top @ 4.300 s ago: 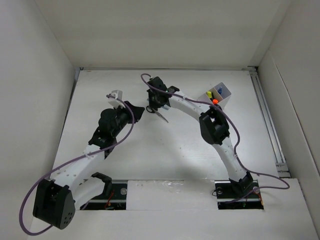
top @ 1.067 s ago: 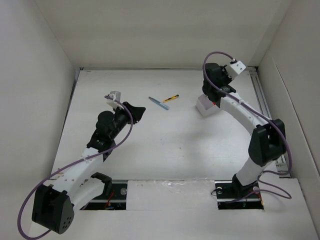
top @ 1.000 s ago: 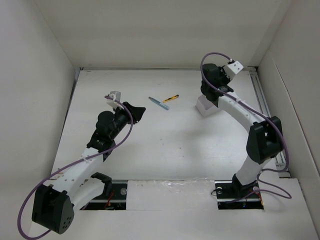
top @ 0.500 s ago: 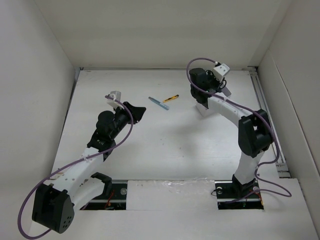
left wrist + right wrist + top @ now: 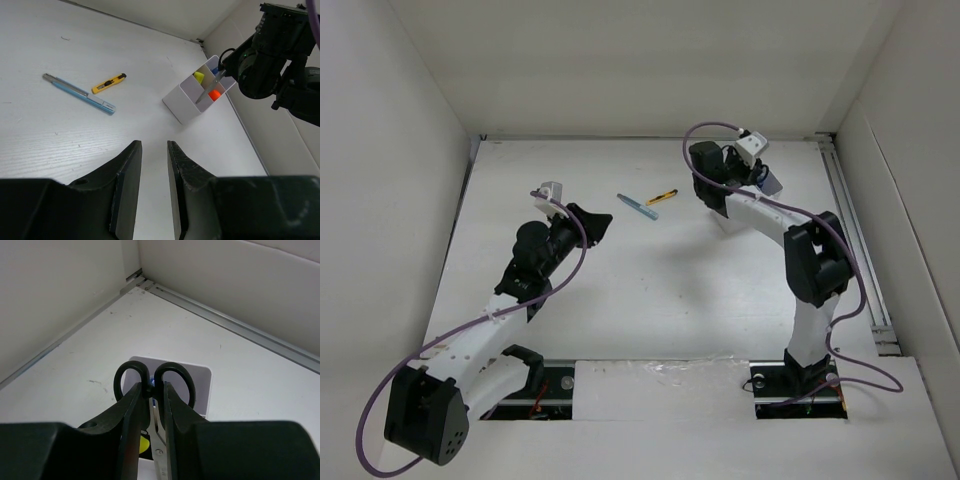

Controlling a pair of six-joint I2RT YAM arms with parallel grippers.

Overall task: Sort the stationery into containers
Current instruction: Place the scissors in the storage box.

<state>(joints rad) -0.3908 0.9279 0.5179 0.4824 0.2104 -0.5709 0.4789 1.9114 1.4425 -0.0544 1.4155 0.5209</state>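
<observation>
My right gripper shifts toward the cutter and opens next, since the scissors' handles hang beyond the box's section nearest the cutter, where the blade points.
My right gripper is shut on the black-handled scissors, blades pointing down into the white divided box. The left wrist view shows the blade slanting into the box, which holds a yellow item, an orange cap and a blue tip. In the top view the right gripper is over the box. A blue pen and the yellow-black cutter lie on the table. My left gripper is open and empty, left of them.
White walls enclose the table on three sides, and a metal rail runs along the right edge. The pen and cutter lie ahead and right of my left gripper.
My right wrist has swung back left over the box with the scissors still held, and its elbow has moved left too. The left arm, pen and cutter have not moved.
</observation>
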